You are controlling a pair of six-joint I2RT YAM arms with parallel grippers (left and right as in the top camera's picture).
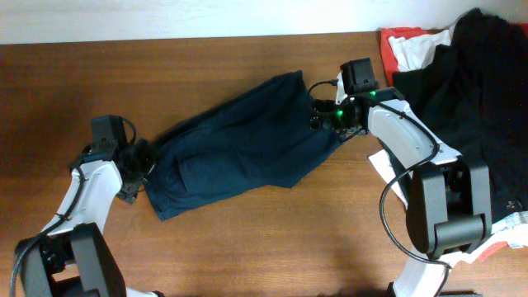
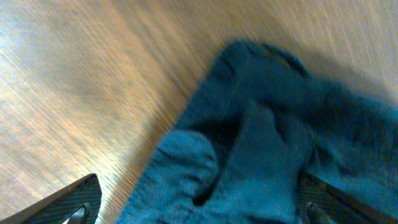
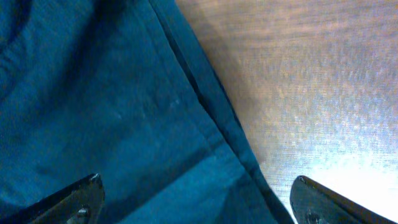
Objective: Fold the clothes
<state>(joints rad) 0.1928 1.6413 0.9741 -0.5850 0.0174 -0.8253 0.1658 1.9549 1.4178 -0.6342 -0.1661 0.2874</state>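
Observation:
The shorts' bunched end (image 1: 167, 176) (image 2: 245, 165) lies below my left gripper, to its right in the overhead view, so it next lowers there and pinches the shorts' fold.
Dark navy shorts (image 1: 239, 144) lie folded lengthwise across the middle of the wooden table, running from lower left to upper right. My left gripper (image 1: 142, 165) is open at the shorts' left end, its fingers straddling bunched fabric (image 2: 249, 168). My right gripper (image 1: 324, 115) is open at the shorts' right end, its fingers spread over the hemmed edge (image 3: 205, 124) and bare table. Neither gripper holds anything.
A pile of other clothes sits at the back right corner: a black garment (image 1: 478, 82), a white one (image 1: 417, 51) and an orange-red one (image 1: 394, 37). White and red fabric (image 1: 503, 235) shows by the right arm's base.

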